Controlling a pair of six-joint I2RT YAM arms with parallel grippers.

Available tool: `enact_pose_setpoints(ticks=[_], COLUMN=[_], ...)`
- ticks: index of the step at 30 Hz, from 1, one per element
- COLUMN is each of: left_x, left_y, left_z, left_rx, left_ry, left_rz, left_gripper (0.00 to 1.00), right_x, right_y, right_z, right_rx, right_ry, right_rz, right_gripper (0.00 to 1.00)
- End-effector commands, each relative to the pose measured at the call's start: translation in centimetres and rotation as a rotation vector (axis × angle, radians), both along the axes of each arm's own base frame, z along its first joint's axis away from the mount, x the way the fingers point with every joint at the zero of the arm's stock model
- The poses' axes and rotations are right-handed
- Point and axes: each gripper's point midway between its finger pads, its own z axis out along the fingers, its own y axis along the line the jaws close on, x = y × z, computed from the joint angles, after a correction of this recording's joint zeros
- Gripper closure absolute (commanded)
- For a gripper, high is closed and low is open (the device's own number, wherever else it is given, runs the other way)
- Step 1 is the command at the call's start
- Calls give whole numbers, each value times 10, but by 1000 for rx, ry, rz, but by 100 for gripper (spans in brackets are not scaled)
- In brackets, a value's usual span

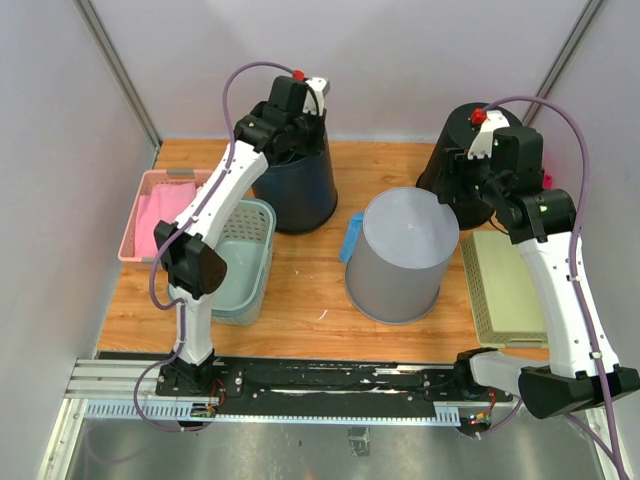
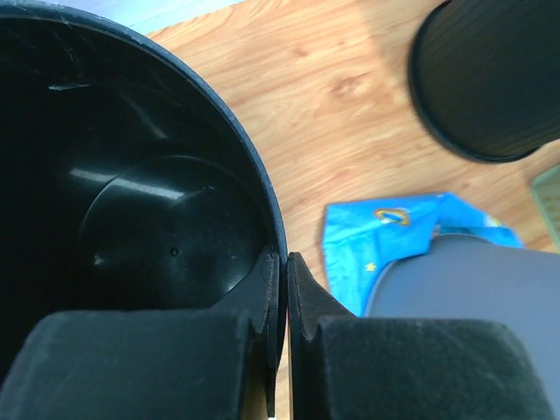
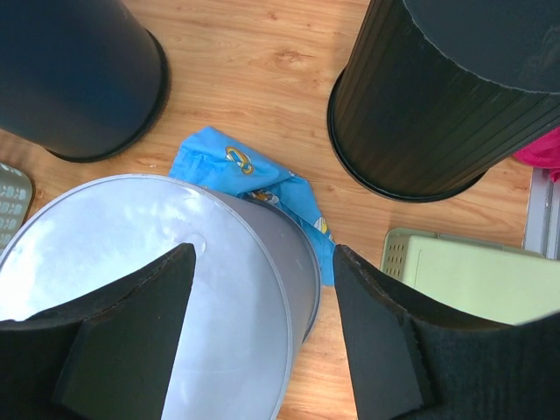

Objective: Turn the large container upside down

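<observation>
My left gripper holds the rim of the navy bin's opening, so next my right gripper needs to travel left in the top view and close on the navy bin's bottom rim (image 1: 328, 218) (image 3: 164, 86).
A large dark navy bin (image 1: 300, 190) stands at the back left of the wooden table, its mouth toward my left gripper. The left wrist view looks into it (image 2: 157, 219) down to its bottom. My left gripper (image 1: 298, 125) (image 2: 286, 262) is shut on the bin's rim, one finger inside and one outside. A grey bin (image 1: 402, 255) (image 3: 149, 262) stands upside down mid-table. My right gripper (image 1: 463, 185) (image 3: 262, 249) is open and empty, above the grey bin's right edge.
A black ribbed bin (image 1: 450, 130) (image 3: 437, 96) stands upside down at the back right. A blue cloth (image 1: 352, 240) (image 3: 254, 179) lies behind the grey bin. A pink tray (image 1: 150, 215) and a teal basket (image 1: 245, 260) are on the left. A pale green crate (image 1: 505, 285) is on the right.
</observation>
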Motion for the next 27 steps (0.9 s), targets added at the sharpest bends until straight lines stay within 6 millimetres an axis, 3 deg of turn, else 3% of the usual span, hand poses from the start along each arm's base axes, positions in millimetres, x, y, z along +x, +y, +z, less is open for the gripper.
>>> enact_pose_setpoints(ticks=[1,6,9,11,14,20,24,27], left_x=[-17,-41,-47,-42,-32,-11,-4,0], left_y=[-34,-46,-42,-36,-21,30,54,71], left_z=[106,161,176,169,150,84,39,13], left_rx=[-302,-553,-671,-728,-834,-1028,-940,-797], left_ry=[-152,-238,-267,-253,-214,-71,-19,-8], left_rz=[-104,-162,-148,-110,-67,4,71,128], left_gripper=[100,100,100,100,100,100,99,90], right_x=[-4,-4,-4,-4,-3,4,14,26], right_y=[-4,-5,-7,-6,-4,2,10,19], right_z=[-2,0,3,5,7,4,3,4], right_rx=[-18,-11,-12,-5,7,65,119,170], right_ry=[-1,-15,-30,-39,-43,-32,-28,-25], right_rz=[-12,-23,-32,-33,-22,2,31,59], right_gripper=[34,35,35,35,35,35,35,35])
